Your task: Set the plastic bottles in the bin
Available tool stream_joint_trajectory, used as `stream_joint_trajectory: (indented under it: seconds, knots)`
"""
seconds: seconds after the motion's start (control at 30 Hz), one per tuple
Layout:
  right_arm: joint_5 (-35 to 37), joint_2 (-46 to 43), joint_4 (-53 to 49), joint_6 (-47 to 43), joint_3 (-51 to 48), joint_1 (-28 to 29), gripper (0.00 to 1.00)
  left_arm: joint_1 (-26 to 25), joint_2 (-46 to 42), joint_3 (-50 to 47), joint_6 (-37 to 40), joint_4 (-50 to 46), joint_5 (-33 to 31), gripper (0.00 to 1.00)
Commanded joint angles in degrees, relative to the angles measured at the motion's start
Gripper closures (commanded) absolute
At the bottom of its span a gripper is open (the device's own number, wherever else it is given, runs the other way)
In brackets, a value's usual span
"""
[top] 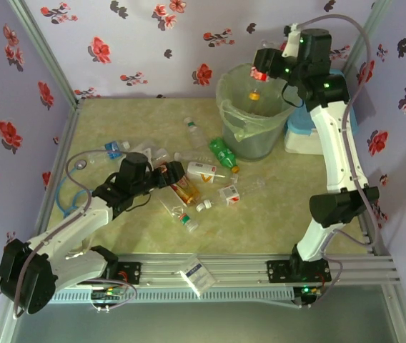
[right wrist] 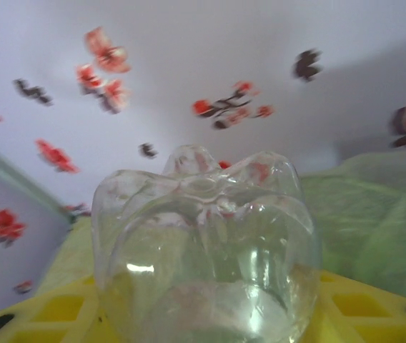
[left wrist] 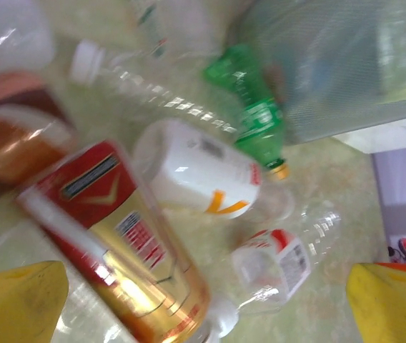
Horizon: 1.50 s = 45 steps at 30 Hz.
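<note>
The bin's opening point(top: 257, 107) lies below my right gripper. My right gripper needs to tilt downward and lower inside the green bag to release the clear bottle.
Several plastic bottles lie scattered mid-table: a green one point(top: 224, 153) point(left wrist: 256, 114), a white-labelled one point(top: 203, 170) point(left wrist: 196, 175), a red-and-gold one point(top: 185, 189) point(left wrist: 117, 236) and a small clear one with a red-white label point(top: 229, 194) point(left wrist: 274, 261). My left gripper point(top: 166, 177) point(left wrist: 206, 300) hovers open over them, with the gold bottle lying between its widely spread yellow fingers. High over the bin point(top: 260, 136) point(left wrist: 332, 64), my right gripper point(top: 262, 71) point(right wrist: 203, 307) is shut on a clear bottle point(right wrist: 203, 243) whose base faces the camera. The bin's green bag point(right wrist: 374, 214) shows at the right.
A white cooler box with a blue lid point(top: 303, 132) stands right of the bin. More bottles lie at the back point(top: 192, 128) and left point(top: 114, 150). A blue stethoscope point(top: 74, 179) curls at the table's left. A small packet point(top: 197, 275) rests on the front rail.
</note>
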Motion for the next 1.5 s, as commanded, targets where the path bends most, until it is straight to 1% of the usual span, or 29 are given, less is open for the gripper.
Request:
stream_joint_trajectory:
  seconds: [0.0,0.07,0.17,0.3,0.43,0.6,0.7,0.83,0.93,1.03,1.17,1.27,1.47]
  knots:
    - [8.6,3.8,-4.0,-4.2,2.6,-0.6,0.57,0.0,-2.2,-3.2,-9.0,-3.7,-4.5,0.00]
    - [10.9,6.5,-6.3,-5.6,4.5,-0.8,0.57,-0.7,-3.2,-4.9,-11.8,-4.7,-6.2,0.00]
    - [11.7,11.1,-11.4,-7.6,9.1,-0.9,0.56,-2.1,-4.2,-5.9,-14.3,-6.8,-8.6,0.00]
    - [7.1,17.6,-17.2,-8.4,14.4,-1.6,0.56,-4.0,-4.2,-6.0,-17.0,-8.4,-10.1,0.00]
    - [5.1,22.5,-22.9,-10.0,17.7,-1.8,0.57,-6.4,-3.4,-6.8,-19.9,-9.0,-11.4,0.01]
    - [0.6,26.2,-27.5,-12.2,18.1,-1.8,0.57,-8.8,-1.1,-8.3,-23.7,-6.7,-13.2,0.01]
    - [-0.8,28.2,-29.4,-13.3,17.8,-1.8,0.56,-9.6,0.9,-8.5,-24.7,-5.2,-13.6,0.01]
    - [-3.1,29.7,-29.6,-14.2,16.2,-1.8,0.55,-10.5,3.4,-8.4,-25.9,-3.6,-13.8,0.01]
    - [-6.0,30.7,-29.7,-14.6,15.2,-1.8,0.58,-11.2,4.4,-9.5,-27.5,-1.6,-15.1,0.01]
    - [-6.0,31.5,-29.4,-14.6,14.3,-1.8,0.53,-11.2,5.3,-9.8,-28.2,-0.9,-15.3,0.02]
    - [-5.3,31.8,-29.4,-14.8,14.3,-1.8,0.41,-11.8,6.8,-9.6,-28.3,-0.5,-15.2,0.02]
    - [-6.4,30.9,-28.0,-14.7,14.4,-1.8,0.35,-11.9,7.7,-10.2,-28.2,1.0,-15.2,0.01]
    - [-6.0,29.4,-28.4,-14.5,17.0,-1.9,0.21,-11.9,9.2,-10.3,-28.3,1.9,-14.9,0.02]
